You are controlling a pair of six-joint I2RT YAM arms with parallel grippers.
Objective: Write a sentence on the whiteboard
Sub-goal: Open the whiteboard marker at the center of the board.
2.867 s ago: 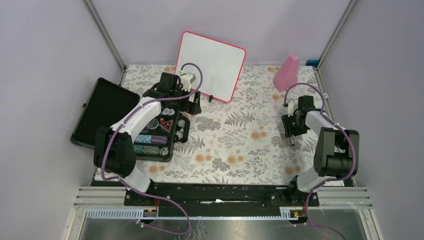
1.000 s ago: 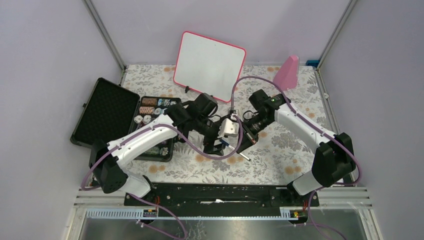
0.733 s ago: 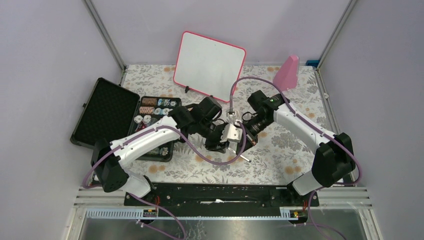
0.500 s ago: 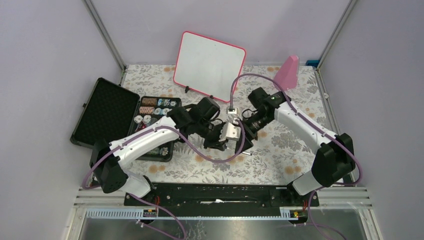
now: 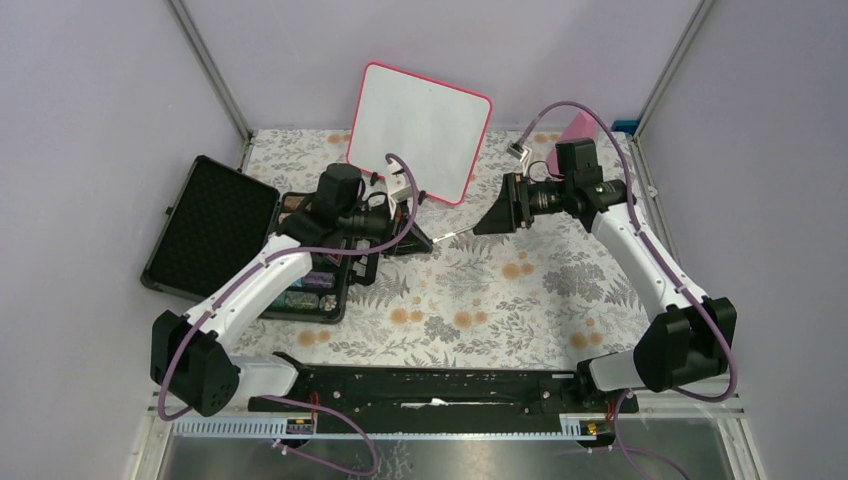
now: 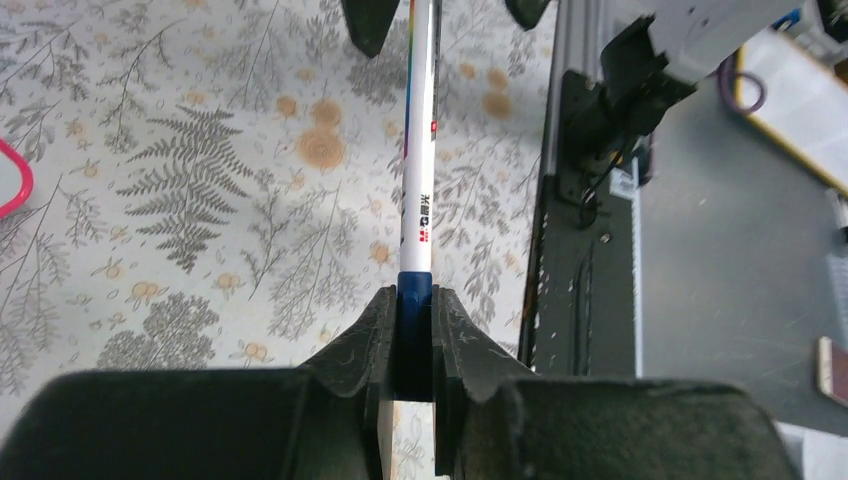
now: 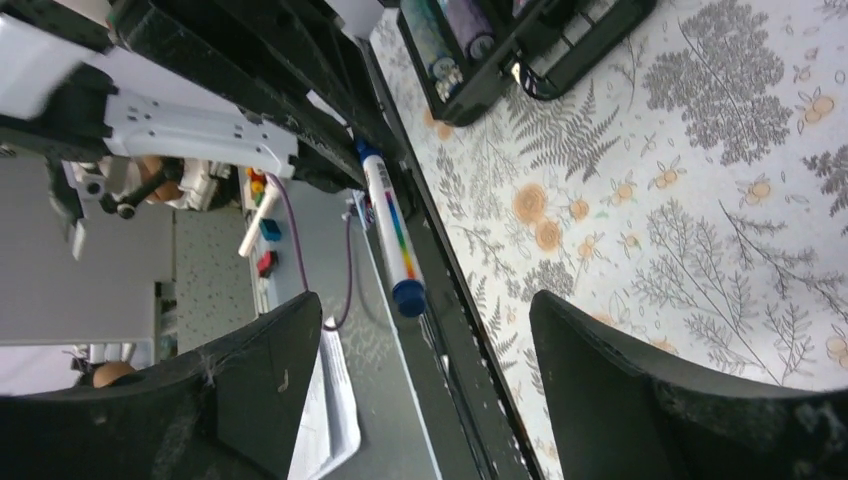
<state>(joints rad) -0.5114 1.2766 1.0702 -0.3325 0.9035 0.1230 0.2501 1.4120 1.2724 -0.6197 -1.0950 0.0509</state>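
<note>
The marker's free body [image 5: 455, 234] [image 7: 394, 230] lies to the left in the top view, so next my right gripper will slide its open fingers that way around it and close.
The whiteboard [image 5: 420, 128] leans at the back centre, red-pink framed, its face plain white; the sentence is not in view. My left gripper [image 5: 420, 240] sits just in front of the board's lower edge, shut on a white marker [image 5: 450, 234]. In the left wrist view the fingers [image 6: 375, 330] pinch the marker's blue end, and the barrel [image 6: 418, 170] points away. My right gripper [image 5: 483, 225] stands open just beyond the marker's far end. In the right wrist view the blue-capped marker [image 7: 392, 235] lies between and beyond the spread fingers [image 7: 270, 380], touching neither.
An open black case [image 5: 205, 220] with a tray of small coloured items [image 5: 312, 285] lies at the left, under my left arm. A pink paddle-shaped object [image 5: 578, 128] stands back right behind my right wrist. The floral cloth [image 5: 480, 300] covers the table.
The marker has passed from my right gripper to my left. The left shut on it and carried it back-left toward the board. The right opened and drew away to the right.
</note>
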